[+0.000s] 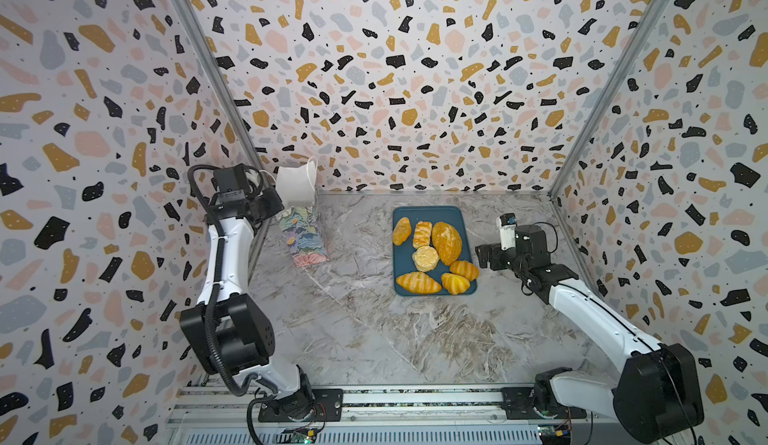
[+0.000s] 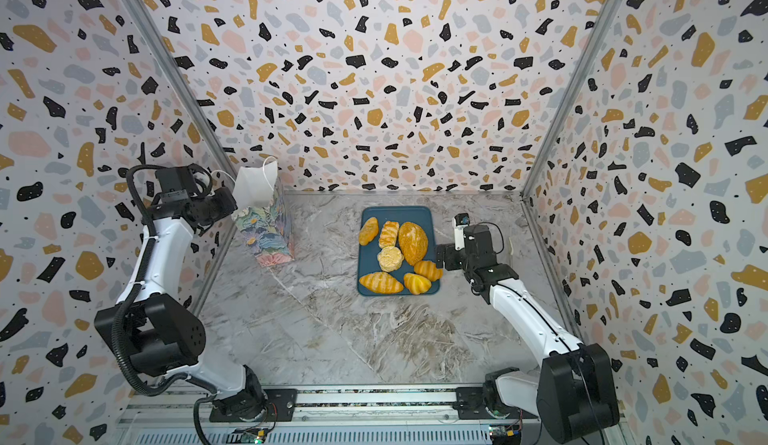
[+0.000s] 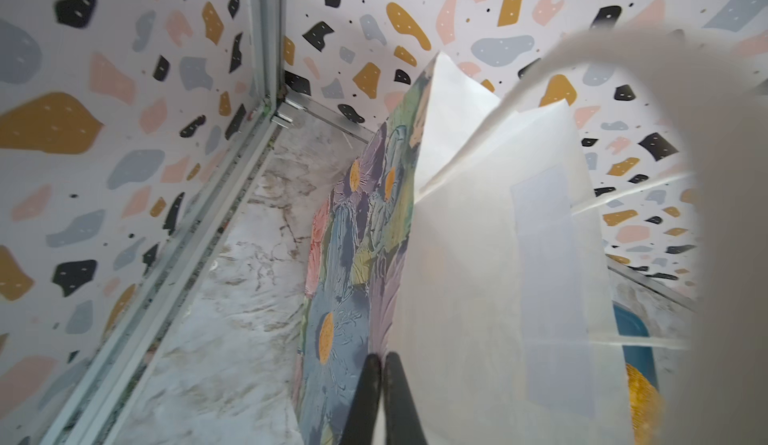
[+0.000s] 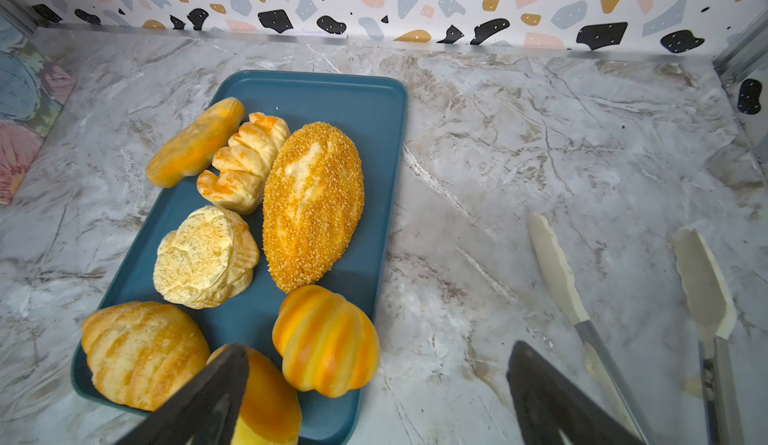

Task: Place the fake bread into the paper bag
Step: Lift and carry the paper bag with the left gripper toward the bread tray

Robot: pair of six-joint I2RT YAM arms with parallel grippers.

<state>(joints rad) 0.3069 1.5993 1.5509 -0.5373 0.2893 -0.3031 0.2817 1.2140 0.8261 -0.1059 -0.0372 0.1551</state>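
The paper bag stands well apart from the bread. My left gripper will next shift it toward the bare marble beside the tray and release the bag's rim.
The paper bag (image 1: 305, 235) (image 2: 266, 231) stands at the back left by the wall, floral outside and white inside, with its mouth open upward. My left gripper (image 1: 276, 210) (image 2: 230, 210) (image 3: 380, 360) is shut on the bag's near rim, pinching the paper wall (image 3: 478, 276). Several pieces of fake bread lie on a dark-blue tray (image 1: 424, 212) (image 2: 395, 214) (image 4: 332, 98), among them a seeded oval loaf (image 1: 446, 241) (image 2: 412, 241) (image 4: 313, 202). My right gripper (image 1: 482, 256) (image 2: 442, 258) (image 4: 378, 351) hangs open at the tray's right edge, holding nothing, one finger over a yellow roll (image 4: 270, 405).
White-tipped tongs (image 4: 557, 272) lie on the marble table to the right of the tray, near the right wall. Patterned walls close in the back and both sides. The bag stands close to the back-left corner post (image 3: 266, 48).
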